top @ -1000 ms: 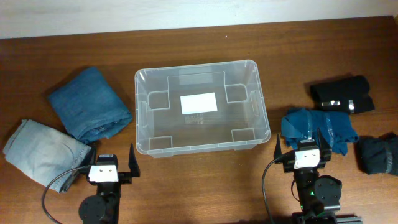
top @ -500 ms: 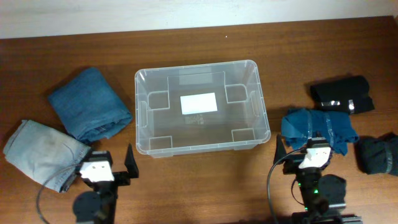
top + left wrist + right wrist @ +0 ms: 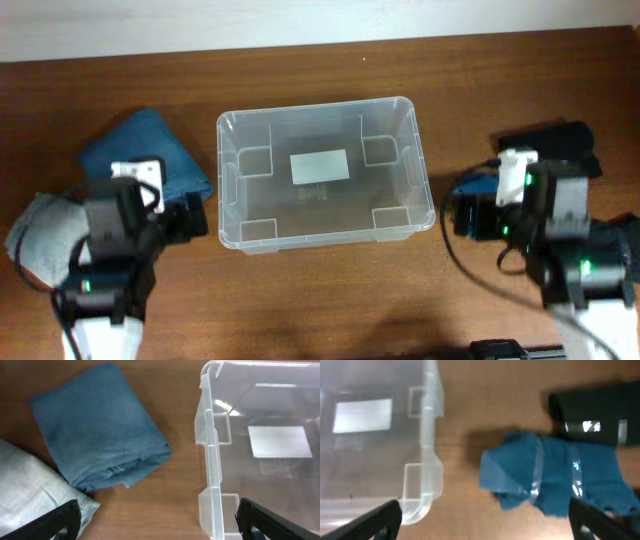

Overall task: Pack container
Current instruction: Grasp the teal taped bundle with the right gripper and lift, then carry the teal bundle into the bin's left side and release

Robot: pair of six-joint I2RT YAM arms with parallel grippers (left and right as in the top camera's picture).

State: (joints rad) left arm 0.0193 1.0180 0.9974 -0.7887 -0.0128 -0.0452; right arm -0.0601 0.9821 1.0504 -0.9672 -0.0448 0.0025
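Note:
The right gripper moves to its right in the wrist view next and lowers onto the teal garment's taped end [image 3: 577, 481], as that end lies there below it.
The clear plastic container [image 3: 320, 228] stands empty mid-table, white label on its base; it shows in the left wrist view [image 3: 210, 460] and the right wrist view [image 3: 427, 435]. My left gripper [image 3: 159, 519] is open and empty, above bare wood between a folded blue denim cloth [image 3: 97, 430] and the container's left wall. My right gripper [image 3: 485, 520] is open and empty, above the wood between the container's right wall and a teal garment with clear tape [image 3: 555, 477]. In the overhead view both arms hide their own fingers.
A folded light grey-blue cloth [image 3: 30, 485] lies at the left, partly under the left arm [image 3: 115, 240]. A black rolled garment [image 3: 595, 410] lies behind the teal one. A dark navy bundle [image 3: 625, 240] lies at the right edge by the right arm [image 3: 560, 240].
Both arms have risen and moved forward from the front edge. The left now hangs over the cloths at the left, the right over the teal garment. Nothing was grasped.

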